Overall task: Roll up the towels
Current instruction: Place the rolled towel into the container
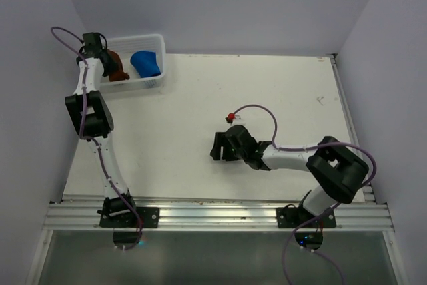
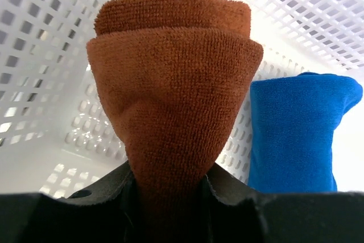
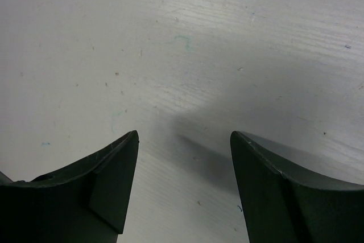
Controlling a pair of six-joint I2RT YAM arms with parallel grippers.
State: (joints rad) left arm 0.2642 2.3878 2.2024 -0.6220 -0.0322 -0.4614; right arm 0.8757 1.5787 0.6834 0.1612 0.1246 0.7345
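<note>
My left gripper lowers the rolled brown towel toward the bottom of the basket next and opens, since that spot is free beside the blue towel (image 2: 298, 132).
A rolled brown towel (image 2: 170, 95) is pinched between the fingers of my left gripper (image 2: 170, 197), inside the white perforated basket (image 2: 45, 55) at the back left of the table. In the top view the brown towel (image 1: 117, 68) sits at the basket's left end under the left gripper (image 1: 107, 58). A rolled blue towel (image 2: 298, 132) stands to its right in the basket; it also shows in the top view (image 1: 147, 63). My right gripper (image 1: 219, 146) is open and empty just above the bare white table, near its middle; the right wrist view shows it over bare table (image 3: 185, 140).
The white basket (image 1: 157, 43) stands at the table's back left corner. A small red object (image 1: 231, 117) on the right arm's cable lies just behind the right gripper. Purple cables loop over both arms. Walls enclose the table on the left, back and right.
</note>
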